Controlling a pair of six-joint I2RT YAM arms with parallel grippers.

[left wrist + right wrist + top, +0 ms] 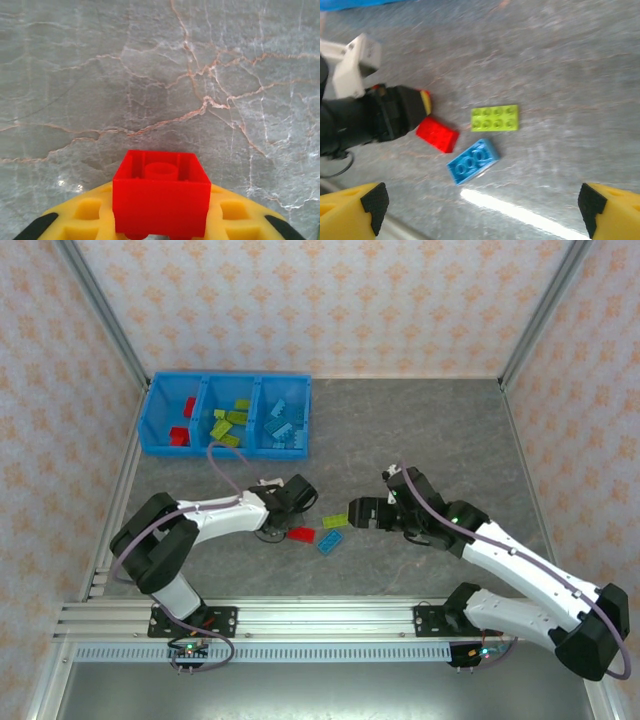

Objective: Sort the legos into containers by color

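I should lift my left gripper and swing it outward over the tray's section with red bricks, then let go of the small red brick among its color.
In the left wrist view my left gripper (pixel 160 222) is shut on a small red brick (pixel 160 200), held hollow side toward the camera, above bare table. From above, this gripper (pixel 285 505) sits beside a second red brick (pixel 300 535) lying flat. A lime brick (pixel 335 521) and a light blue brick (pixel 330 543) lie just right of it. My right gripper (pixel 364 512) is open and hovers close to the lime brick (pixel 495 118), with the blue brick (pixel 472 161) and red brick (pixel 437 134) below it. The blue tray (pixel 230 376) stands at the back left, holding red, lime and light blue bricks in its left, middle and right compartments.
Patterned walls and metal posts enclose the table on three sides. A metal rail (pixel 320 615) runs along the near edge by the arm bases. The left arm's cable (pixel 222 465) loops toward the tray. Grey table spreads to the right of the tray.
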